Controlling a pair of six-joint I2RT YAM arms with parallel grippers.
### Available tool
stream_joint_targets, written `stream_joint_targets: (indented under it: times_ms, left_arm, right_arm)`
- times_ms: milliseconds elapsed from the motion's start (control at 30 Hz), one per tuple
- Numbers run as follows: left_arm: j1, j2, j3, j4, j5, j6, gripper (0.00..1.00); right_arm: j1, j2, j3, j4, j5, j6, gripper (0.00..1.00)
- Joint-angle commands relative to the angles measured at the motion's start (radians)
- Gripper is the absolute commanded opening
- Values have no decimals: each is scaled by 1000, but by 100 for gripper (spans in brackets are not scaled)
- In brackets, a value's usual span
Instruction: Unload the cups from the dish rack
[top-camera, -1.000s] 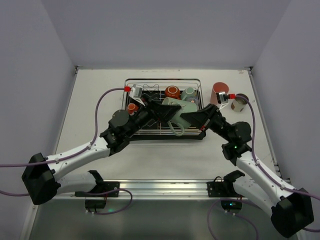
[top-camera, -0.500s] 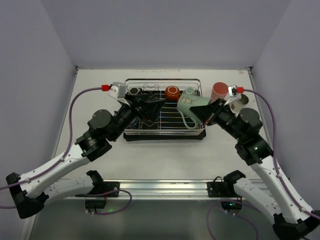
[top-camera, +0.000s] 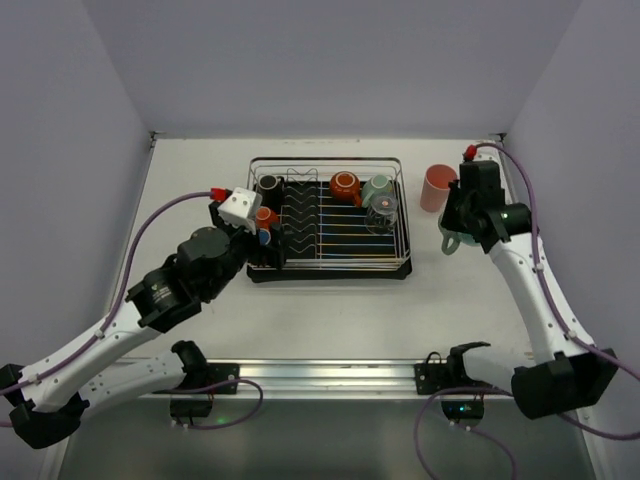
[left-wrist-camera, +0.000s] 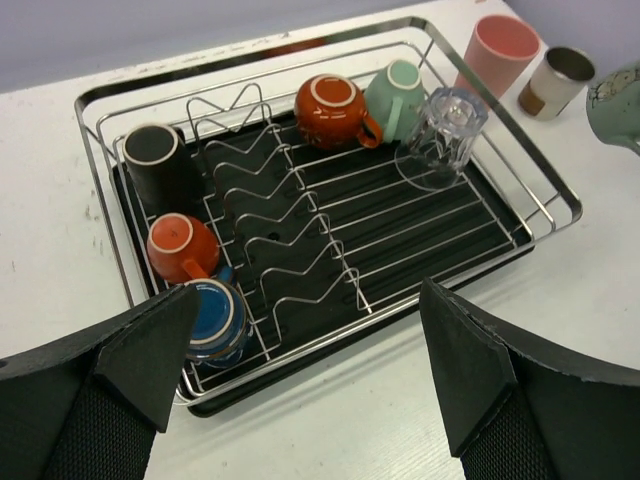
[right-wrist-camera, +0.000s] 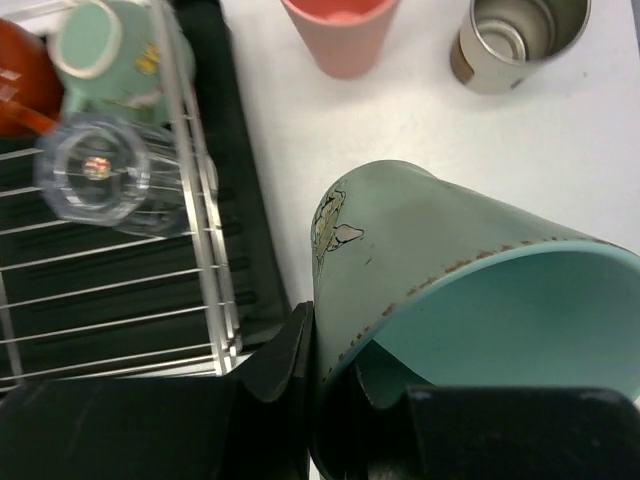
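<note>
The table beside the rack (top-camera: 325, 161) is bare short of the pink tumbler, so I should next lower my right gripper toward the rack and put the mint-green mug there.
The dish rack (top-camera: 325, 161) holds a black cup (left-wrist-camera: 158, 160), an orange cup (left-wrist-camera: 180, 247) and a blue cup (left-wrist-camera: 215, 313) on its left side. At its back right are an orange mug (left-wrist-camera: 330, 105), a small mint mug (left-wrist-camera: 398, 92) and an upturned clear glass (left-wrist-camera: 440, 135). My right gripper (right-wrist-camera: 345, 375) is shut on the rim of a large mint-green mug (right-wrist-camera: 430, 270), held over the table right of the rack. My left gripper (left-wrist-camera: 310, 345) is wide open and empty above the rack's front left corner.
A pink tumbler (right-wrist-camera: 345, 30) and a shiny metal cup (right-wrist-camera: 520, 35) stand on the table right of the rack, just beyond the held mug. The rack's right rim (right-wrist-camera: 190, 200) is close to my right gripper. Walls enclose the table.
My right arm swung the large mint mug from above the rack to the table on the right. My left gripper opened wide and drew back to the rack's front left.
</note>
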Motion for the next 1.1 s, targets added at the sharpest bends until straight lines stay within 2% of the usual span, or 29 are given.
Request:
stream_joint_targets:
  times_ms: [0, 267, 433, 600, 700, 900, 933, 1067]
  left_arm:
    - [-1, -7, 6, -74, 43, 51, 100]
    - [-1, -58, -40, -38, 58, 60, 100]
    - [-2, -38, -89, -19, 77, 59, 100]
    - [0, 4, -89, -16, 90, 60, 100]
    - [-1, 14, -75, -13, 98, 60, 100]
    - [0, 68, -17, -19, 121, 41, 100]
    - [0, 76, -8, -19, 142, 24, 100]
    - [-1, 119, 43, -15, 164, -18, 100]
  right_arm:
    - [-30, 90, 81, 6, -16, -93, 0]
    - [-65, 328, 62, 164, -88, -90, 0]
    - [-64, 470, 86, 179, -94, -79, 0]
    - [-64, 527, 77, 186, -68, -71, 0]
    - [-64, 546, 80, 181, -38, -67, 3]
    - [-62, 514, 88, 187, -29, -58, 41]
    - [-64, 501, 89, 187, -30, -56, 51]
    - [-64, 428, 94, 186, -52, -51, 58]
